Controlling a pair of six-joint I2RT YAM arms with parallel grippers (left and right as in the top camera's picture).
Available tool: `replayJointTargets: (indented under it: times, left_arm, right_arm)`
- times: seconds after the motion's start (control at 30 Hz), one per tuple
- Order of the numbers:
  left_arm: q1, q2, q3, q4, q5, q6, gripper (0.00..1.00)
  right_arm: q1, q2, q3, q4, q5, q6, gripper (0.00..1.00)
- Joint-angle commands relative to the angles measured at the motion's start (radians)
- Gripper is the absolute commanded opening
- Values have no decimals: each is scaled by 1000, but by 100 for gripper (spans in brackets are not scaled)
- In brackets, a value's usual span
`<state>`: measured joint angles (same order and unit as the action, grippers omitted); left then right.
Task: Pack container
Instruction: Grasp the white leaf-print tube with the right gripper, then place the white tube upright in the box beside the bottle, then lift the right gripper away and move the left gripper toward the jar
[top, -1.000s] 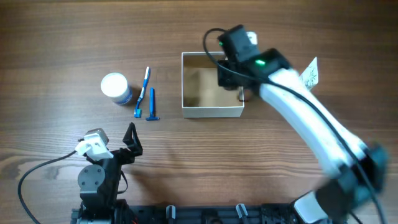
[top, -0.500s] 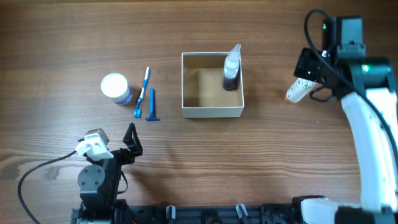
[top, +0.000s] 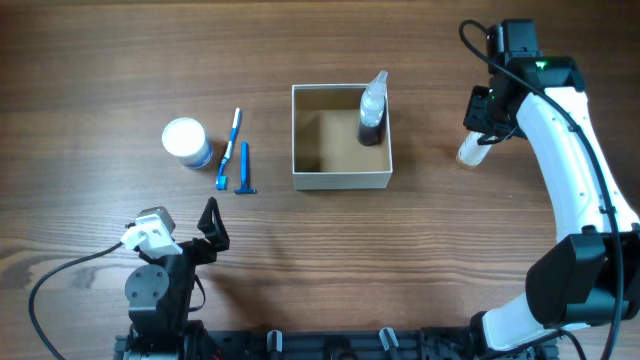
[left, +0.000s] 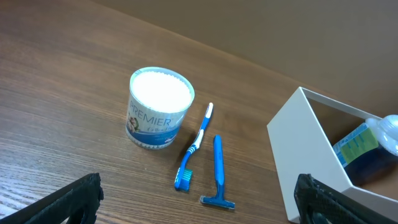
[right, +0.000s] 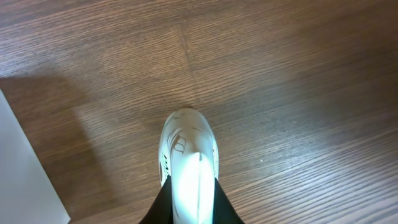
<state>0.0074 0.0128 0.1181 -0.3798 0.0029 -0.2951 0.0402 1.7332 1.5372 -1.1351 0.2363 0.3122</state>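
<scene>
I will lift the tube (top: 470, 152) over the container's side with my right gripper, then lower it to the container's free bottom at the bottle's near side.
The container (top: 341, 181), a square white-walled box with a tan inside, sits mid-table and holds a dark bottle with a clear cap (top: 373, 108) leaning in its far right corner. Well to the right of the box, my right gripper (top: 480, 130) is shut on a white tube (top: 470, 152). The right wrist view shows the tube (right: 188, 155) pinched between the black fingers (right: 163, 208) just above the wood. My left gripper (left: 199, 208) stands open near the front left, with nothing between its fingers. The left wrist view shows the container (left: 305, 162) and the bottle (left: 367, 146).
Left of the box lie a white-lidded round jar (top: 186, 140), a blue toothbrush (top: 231, 148) and a blue razor (top: 245, 168). The left wrist view shows the jar (left: 160, 107), toothbrush (left: 194, 146) and razor (left: 217, 168). The box wall (right: 25, 168) edges the right wrist view.
My right arm left the box, where the bottle now stands, swung right to the white tube and shut on it. The left arm has not moved.
</scene>
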Motion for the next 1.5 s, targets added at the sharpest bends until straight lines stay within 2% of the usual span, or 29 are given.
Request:
replayJointTargets:
  times: [0.0, 0.07, 0.2, 0.33, 0.4, 0.6, 0.77, 0.9, 1.03, 1.07, 1.1, 1.17, 1.33, 1.47]
  left_arm:
    - [-5, -9, -4, 5, 8, -5, 100]
    - [-5, -9, -4, 5, 8, -5, 100]
    - [-5, -9, -4, 5, 8, -5, 100]
    - [-5, -9, -4, 5, 8, -5, 100]
    - [-5, -9, -4, 5, 8, -5, 100]
    - [-5, -9, -4, 5, 8, -5, 100]
    - [-5, -9, -4, 5, 8, -5, 100]
    - [-5, -9, -4, 5, 8, -5, 100]
    - [-5, -9, -4, 5, 8, -5, 100]
    - [-5, -9, -4, 5, 8, -5, 100]
    - [-5, -9, -4, 5, 8, -5, 100]
    - [-5, -9, -4, 5, 8, -5, 100]
    - [-5, -9, -4, 5, 8, -5, 100]
    - [-5, -9, -4, 5, 8, -5, 100]
  right_arm:
    - [-1, -74, -6, -5, 9, 10, 4]
    - [3, -138, 0, -6, 9, 6, 4]
    - [78, -383, 8, 0, -31, -27, 4]
    - [264, -602, 7, 10, -135, -21, 4]
    - [343, -610, 7, -5, -151, 6, 4]
    - [462, -450, 7, -3, -222, 28, 4]
    - [462, -255, 7, 90, -204, 31, 4]
    - [462, -87, 7, 95, -72, 65, 4]
    - [462, 13, 7, 113, -60, 64, 5]
    - [462, 18, 7, 120, -60, 65, 17]
    - [463, 17, 7, 130, -61, 65, 49]
    - [462, -42, 9, 140, -60, 74, 67]
    - [391, -302, 13, 113, -60, 92, 86]
    - [178, -500, 13, 49, -60, 147, 95]
